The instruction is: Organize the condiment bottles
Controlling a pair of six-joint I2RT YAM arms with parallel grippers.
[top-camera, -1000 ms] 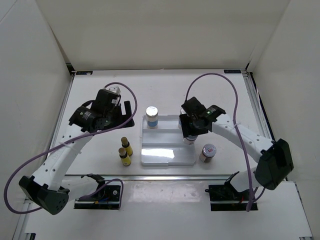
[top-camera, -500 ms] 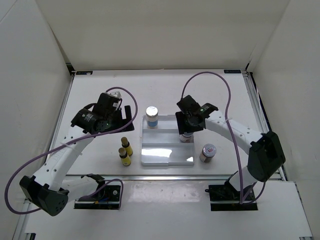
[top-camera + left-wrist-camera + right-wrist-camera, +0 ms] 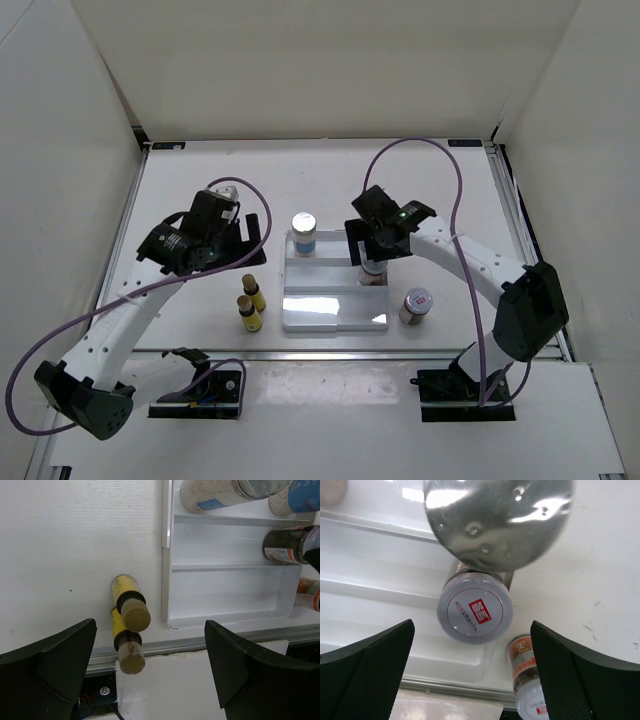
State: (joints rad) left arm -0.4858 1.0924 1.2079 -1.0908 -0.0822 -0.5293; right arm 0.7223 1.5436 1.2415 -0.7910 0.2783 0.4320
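Next, my right gripper moves back and down onto the jar's lid (image 3: 418, 299). The short jar still off the tray (image 3: 335, 312) stands below the gripper, to its right in the top view.
A white stepped tray (image 3: 335, 312) sits at mid-table. One tall silver-capped jar (image 3: 303, 232) stands on its back step at the left. My right gripper (image 3: 373, 243) hovers open over the middle step's right end, while a second tall jar's silver cap (image 3: 497, 520) on the back step fills the top of the right wrist view. A short red-labelled jar (image 3: 475, 611) stands on the middle step, and another short jar (image 3: 416, 305) is on the table to the tray's right. Two slim yellow bottles (image 3: 253, 292) (image 3: 247, 313) stand left of the tray. My left gripper (image 3: 245, 238) hangs open above them, holding nothing.
White walls enclose the table on three sides. A metal rail (image 3: 210, 642) runs along the near table edge, just in front of the tray and the yellow bottles. Purple cables loop over both arms.
My right gripper has opened from shut, letting go of the short jar on the middle step, after shifting slightly left and back. The left arm has drifted slightly.
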